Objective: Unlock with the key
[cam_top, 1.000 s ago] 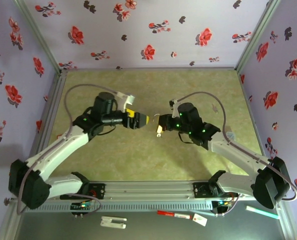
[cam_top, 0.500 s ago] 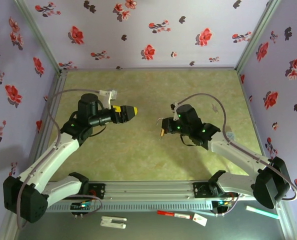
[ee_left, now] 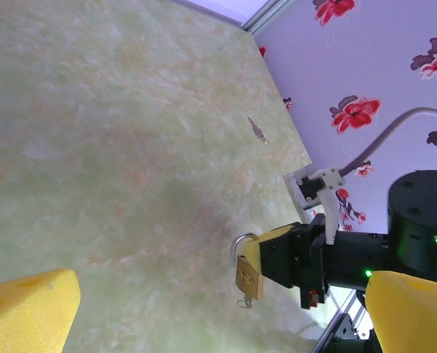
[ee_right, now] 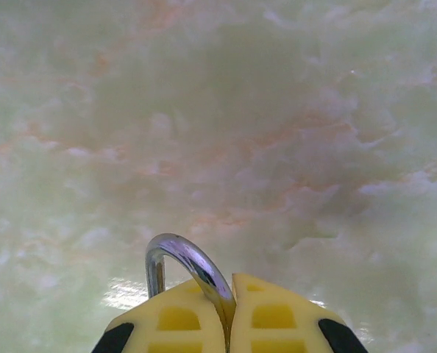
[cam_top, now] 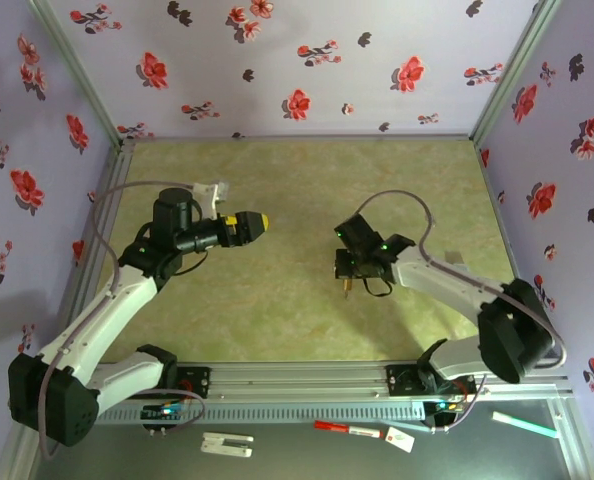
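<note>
The silver shackle will be let go by my right gripper after I next lower that gripper toward the table, nearer my left gripper.
My right gripper (cam_top: pixel 348 268) points down at the table, shut on the silver shackle (ee_right: pixel 191 263) of a brass padlock (ee_left: pixel 248 275). The padlock hangs under its yellow fingers (ee_right: pixel 274 318), just above the green table (cam_top: pixel 277 300). The shackle's free end stands clear of the lock body. A small key (ee_left: pixel 244 301) with a ring sticks out of the lock's underside. My left gripper (cam_top: pixel 249 225) is open and holds nothing, hovering well to the left of the padlock and facing it. Its yellow fingertips (ee_left: pixel 29 309) sit wide apart in the left wrist view.
Flowered walls close off the table at the back (cam_top: pixel 297 70) and both sides. A small dark object (ee_left: pixel 257 131) lies on the table farther off. A metal rail (cam_top: pixel 297 380) runs along the near edge, with a red marker (cam_top: pixel 339 429) and white items (cam_top: pixel 227 443) beyond it.
My left gripper has pulled back to the left, away from the padlock, and stands open. My right gripper has turned downward and shifted right, carrying the padlock lower toward the table.
</note>
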